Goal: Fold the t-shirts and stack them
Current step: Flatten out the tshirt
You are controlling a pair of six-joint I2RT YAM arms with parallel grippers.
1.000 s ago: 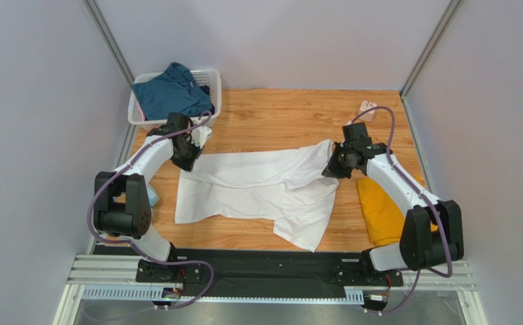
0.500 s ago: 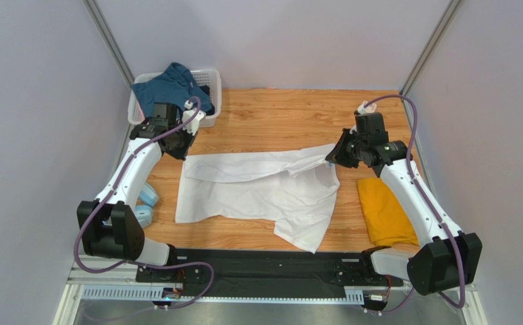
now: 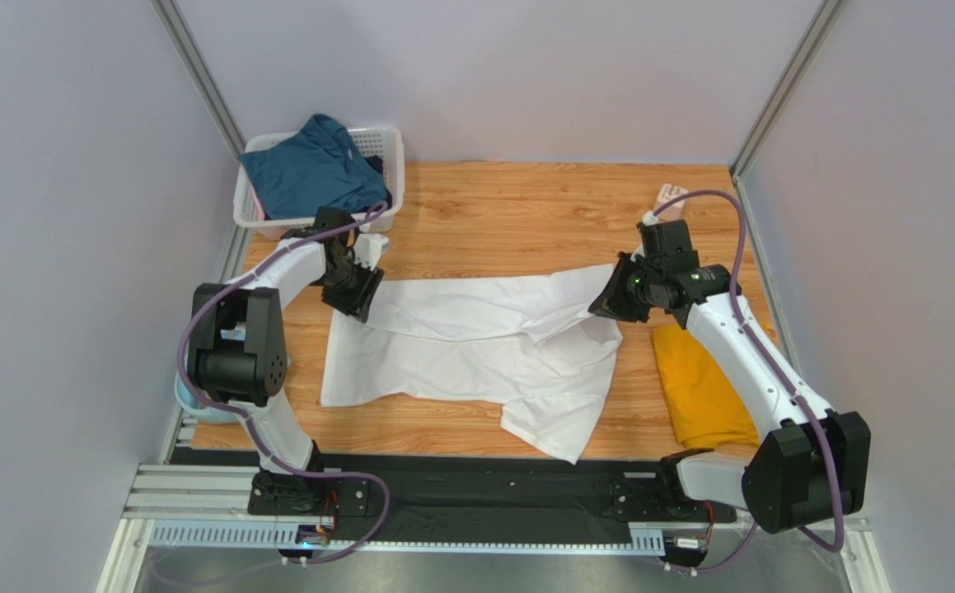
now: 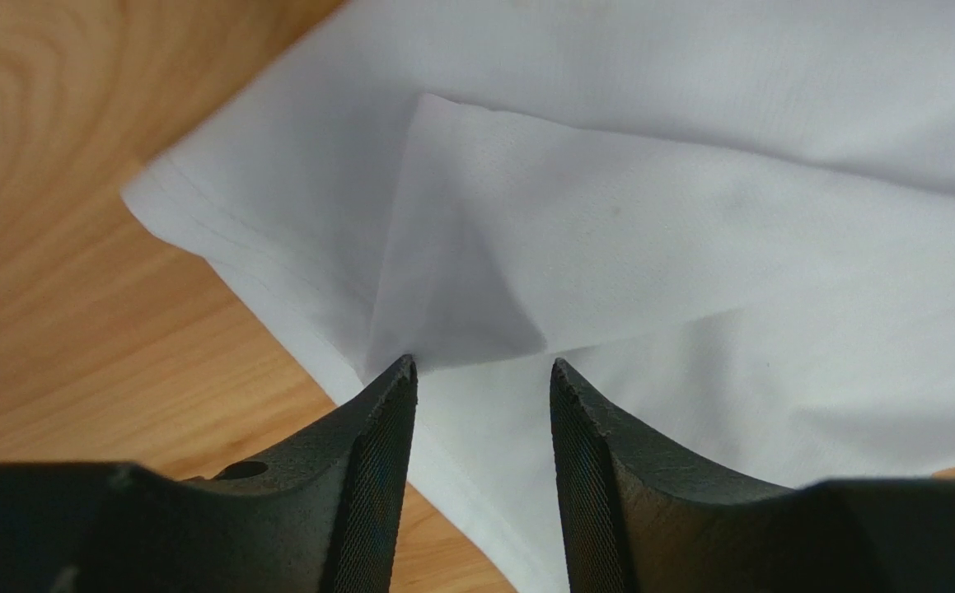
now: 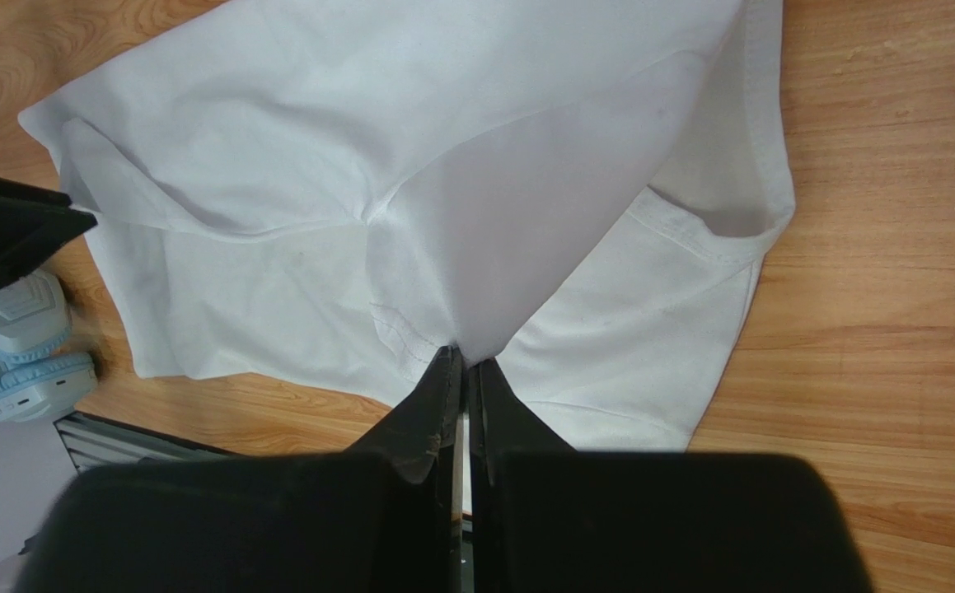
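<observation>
The folded corner lies loose just beyond my left gripper's open fingers. My left gripper comes down onto it next and closes on the cloth.
The white t-shirt lies spread across the middle of the wooden table, its far edge doubled over. My left gripper hovers over the shirt's far-left corner, open, with the folded corner lying loose just past its fingertips. My right gripper is shut on a pinch of the white t-shirt at its right side, holding that part lifted off the table. The mustard-yellow t-shirt lies folded on the right, beneath my right arm. The dark teal-blue t-shirt is heaped in the basket.
The white lattice basket stands at the far left corner, close behind my left gripper. Pale-blue curved objects lie at the table's left edge. A small pale item sits at the far right. Grey walls enclose three sides.
My left gripper has opened and let the shirt's far-left corner drop onto the table, after swinging toward the basket and back. My right gripper kept its hold and rose a little.
</observation>
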